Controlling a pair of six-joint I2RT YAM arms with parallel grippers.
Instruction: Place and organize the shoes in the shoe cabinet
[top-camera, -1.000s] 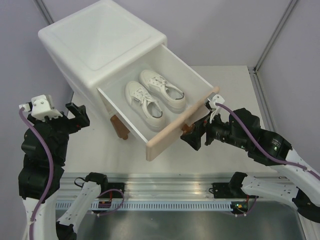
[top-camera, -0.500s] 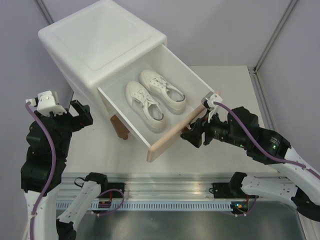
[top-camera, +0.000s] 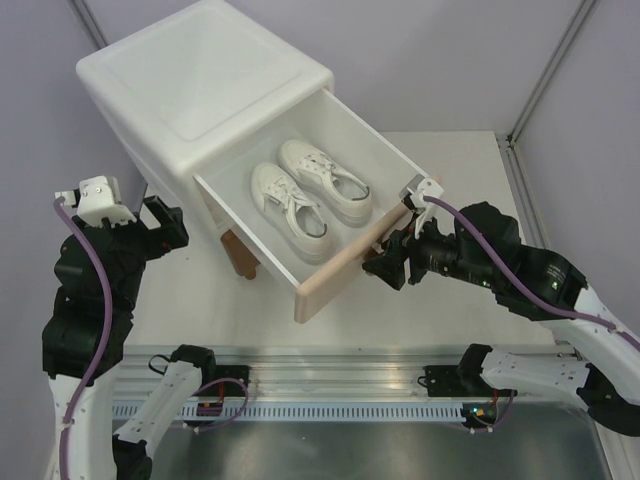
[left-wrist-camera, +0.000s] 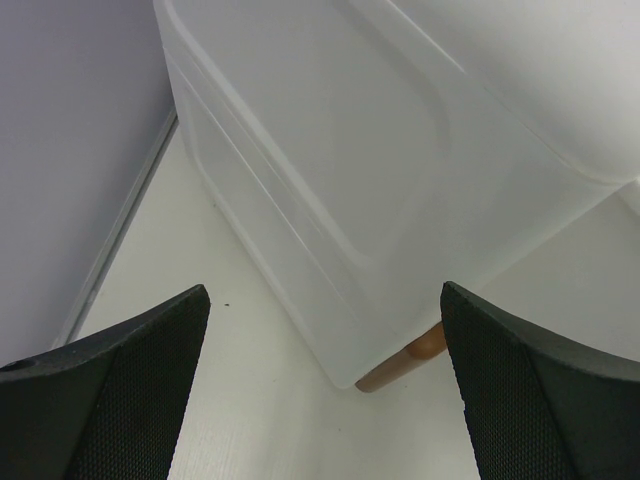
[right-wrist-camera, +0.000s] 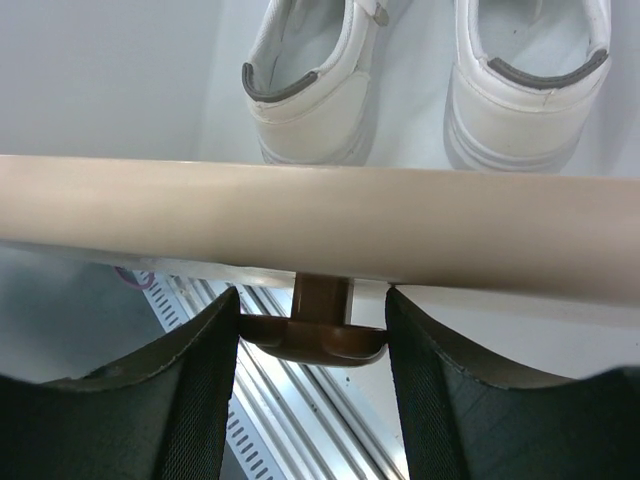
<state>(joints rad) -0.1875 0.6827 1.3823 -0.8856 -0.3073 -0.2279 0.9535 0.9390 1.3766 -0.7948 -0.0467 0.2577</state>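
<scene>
The cabinet's open front is outward and left of my right gripper in the top view. That gripper should next push the drawer (top-camera: 350, 265) toward that opening, then release.
The white shoe cabinet (top-camera: 200, 80) stands at the back left with its beige-fronted upper drawer (top-camera: 350, 265) pulled out. The two white sneakers (top-camera: 290, 205) (top-camera: 325, 180) lie side by side inside it, and their heels show in the right wrist view (right-wrist-camera: 305, 70). My right gripper (top-camera: 385, 265) is shut on the drawer's brown knob (right-wrist-camera: 318, 338), with a finger touching each side. My left gripper (top-camera: 165, 228) is open and empty, left of the cabinet's side wall (left-wrist-camera: 350, 170). The black shoes are out of view.
A brown cabinet foot (left-wrist-camera: 405, 362) stands on the white table just ahead of the left gripper. An aluminium rail (top-camera: 330, 395) runs along the near table edge. Grey walls close in on the left and right, with a frame pole (top-camera: 545, 70) at the back right.
My left gripper has shifted a little up and right toward the cabinet. The right gripper has stayed at the knob and the drawer front has barely shifted.
</scene>
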